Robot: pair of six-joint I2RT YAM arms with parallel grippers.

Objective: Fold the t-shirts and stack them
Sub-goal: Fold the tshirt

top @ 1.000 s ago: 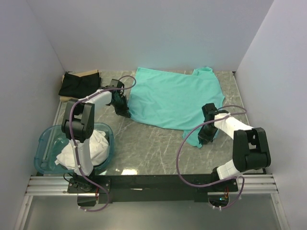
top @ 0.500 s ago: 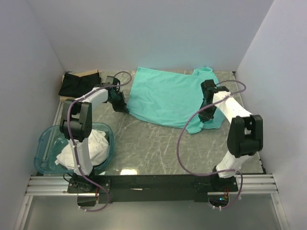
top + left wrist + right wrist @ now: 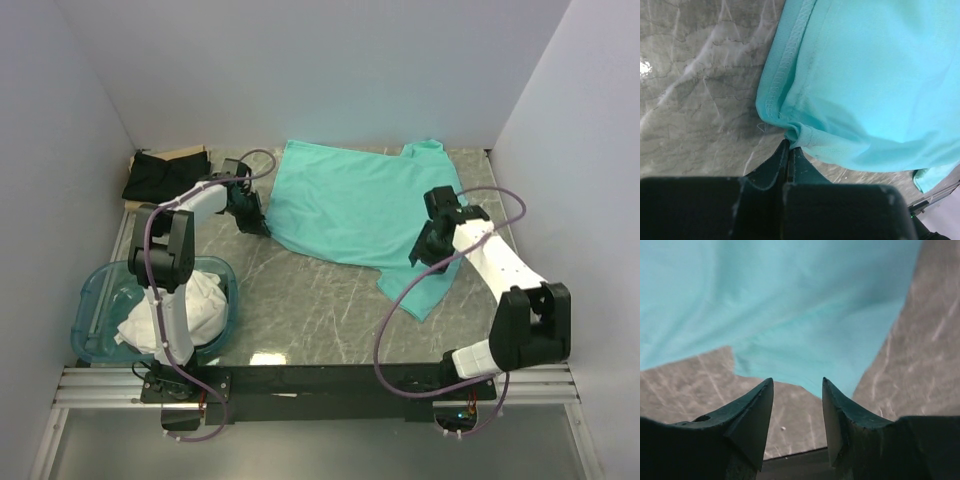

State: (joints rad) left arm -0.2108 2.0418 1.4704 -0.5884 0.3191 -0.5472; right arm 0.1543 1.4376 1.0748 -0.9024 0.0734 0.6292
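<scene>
The flap's near corner (image 3: 421,317) (image 3: 846,392) is below the open fingers of my right gripper and closer to my base. My right gripper should move back and down onto that corner.
The mint-teal t-shirt (image 3: 360,205) lies spread across the back middle of the table, with a flap (image 3: 420,290) reaching toward the front right. My left gripper (image 3: 262,228) is shut on its near left hem corner; in the left wrist view the black tips (image 3: 789,145) pinch the bunched teal hem (image 3: 800,131). My right gripper (image 3: 425,255) hovers over the flap, open with nothing between its fingers (image 3: 797,382) and teal cloth (image 3: 790,305) beyond them. A folded black t-shirt (image 3: 165,175) rests at the back left. White t-shirts (image 3: 195,305) are crumpled in the tub.
The translucent blue tub (image 3: 95,300) stands at the front left beside the left arm's base. A tan cardboard sheet (image 3: 186,151) lies under the black shirt. White walls close in the back and both sides. Grey marbled tabletop (image 3: 300,300) shows in front of the teal shirt.
My right gripper has opened and let go of the teal shirt's right flap, which now lies longer toward the front. The left gripper shifted slightly back, still pinching the hem.
</scene>
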